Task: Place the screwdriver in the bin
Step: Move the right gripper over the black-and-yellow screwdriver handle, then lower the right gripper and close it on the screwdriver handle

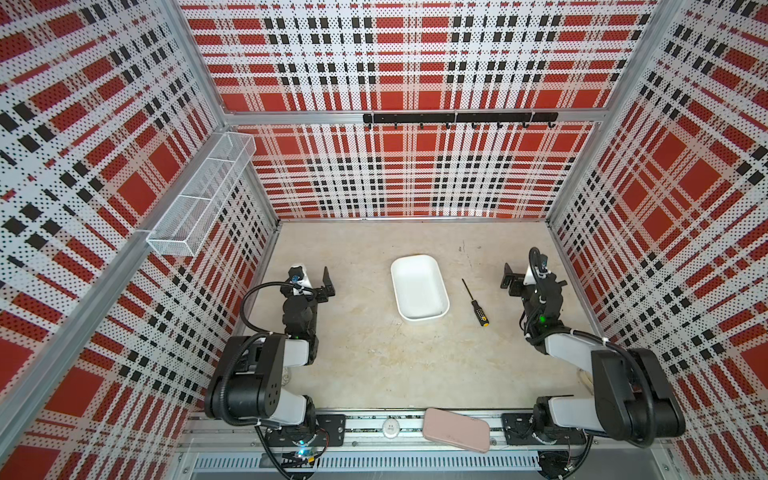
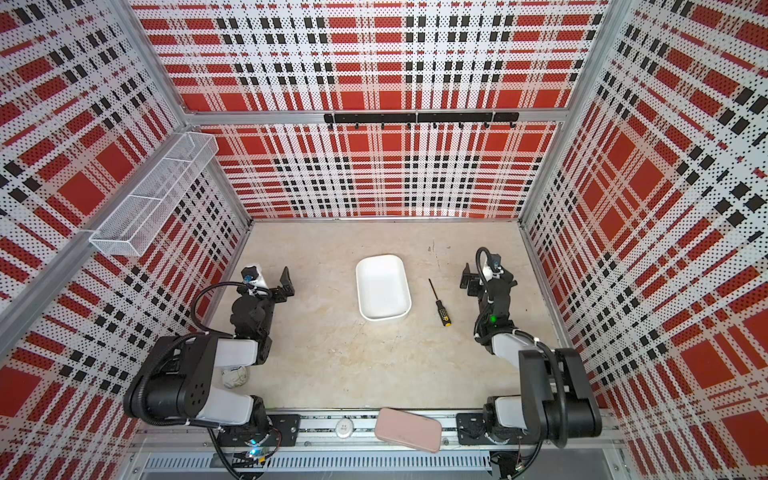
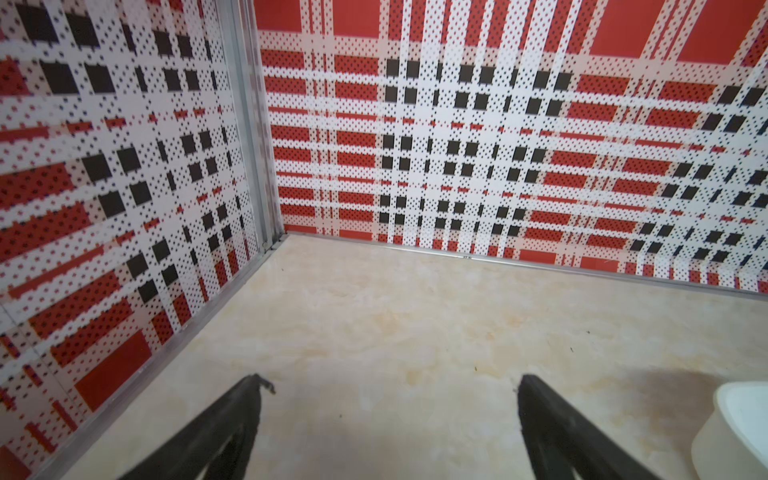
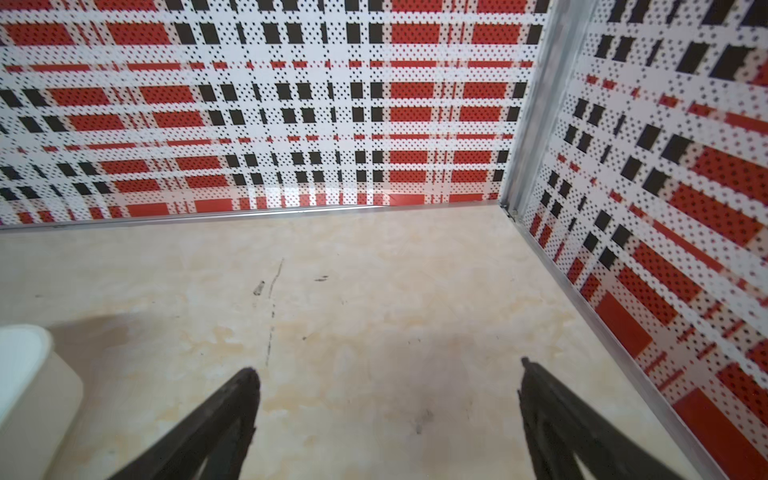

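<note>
The screwdriver lies flat on the table. My right gripper will move toward the bin [image 1: 419, 286], tip its fingers downward and lower them on both sides of the black handle [image 1: 479, 313].
The screwdriver [image 1: 473, 302] [image 2: 438, 303] lies flat on the beige tabletop just right of the bin, its thin shaft pointing to the back and its yellow-capped black handle to the front. The bin [image 1: 419, 286] [image 2: 382, 286], a shallow white tray, stands empty mid-table; its corner shows in the wrist views [image 3: 739, 428] [image 4: 25, 374]. My left gripper [image 1: 311, 278] [image 2: 270, 280] [image 3: 390, 380] is open over bare table left of the bin. My right gripper [image 1: 523, 272] [image 2: 482, 272] [image 4: 386, 368] is open, empty, right of the screwdriver and apart from it.
Plaid perforated walls close in the table on three sides. A white wire-mesh basket [image 1: 199, 195] hangs on the left wall and a black hook rail [image 1: 457, 117] on the back wall. A pink case [image 1: 456, 429] lies on the front rail. A crumpled white ball [image 2: 235, 376] sits under the left arm.
</note>
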You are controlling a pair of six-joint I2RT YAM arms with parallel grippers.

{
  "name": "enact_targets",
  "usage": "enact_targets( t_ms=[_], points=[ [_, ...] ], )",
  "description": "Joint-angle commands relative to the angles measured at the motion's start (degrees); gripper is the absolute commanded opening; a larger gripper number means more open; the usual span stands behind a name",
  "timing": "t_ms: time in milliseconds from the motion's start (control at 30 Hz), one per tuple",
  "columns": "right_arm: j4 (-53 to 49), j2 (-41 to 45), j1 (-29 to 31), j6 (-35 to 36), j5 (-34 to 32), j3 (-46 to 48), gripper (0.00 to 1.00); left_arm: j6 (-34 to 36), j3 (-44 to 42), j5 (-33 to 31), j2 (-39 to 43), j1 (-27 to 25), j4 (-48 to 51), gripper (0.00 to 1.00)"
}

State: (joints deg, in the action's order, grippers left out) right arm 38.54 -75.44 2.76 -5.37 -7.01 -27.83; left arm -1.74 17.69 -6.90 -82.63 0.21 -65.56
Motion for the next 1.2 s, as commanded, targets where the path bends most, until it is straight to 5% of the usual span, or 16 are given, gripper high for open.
enact_targets(
  t_ms=[0, 267, 767, 1000, 1167],
  points=[
    [-24.1, 2.6, -0.3, -2.4, 7.1, -7.0, 1.00, 2.1, 3.0, -1.3, 3.9, -2.1, 9.5, 0.98],
    [-45.6, -1.1, 0.6, -5.5, 24.7, -16.1, 1.00, -1.7, 13.3, 5.6, 4.0, -7.8, 28.7, 0.98],
    [-52.1, -13.0, 10.6, -6.7, 17.8, -18.2, 0.95, -11.3, 14.8, 16.3, -4.1, -13.4, 33.9, 0.98],
    [-53.5, -14.6, 12.1, -7.0, 15.1, -17.9, 0.84, -11.3, 15.4, 16.3, -3.9, -13.6, 34.5, 0.98],
    [-55.1, -14.4, 12.6, -7.1, 13.7, -17.6, 0.65, -11.8, 15.7, 17.2, -4.5, -13.7, 34.5, 0.98]
  ],
)
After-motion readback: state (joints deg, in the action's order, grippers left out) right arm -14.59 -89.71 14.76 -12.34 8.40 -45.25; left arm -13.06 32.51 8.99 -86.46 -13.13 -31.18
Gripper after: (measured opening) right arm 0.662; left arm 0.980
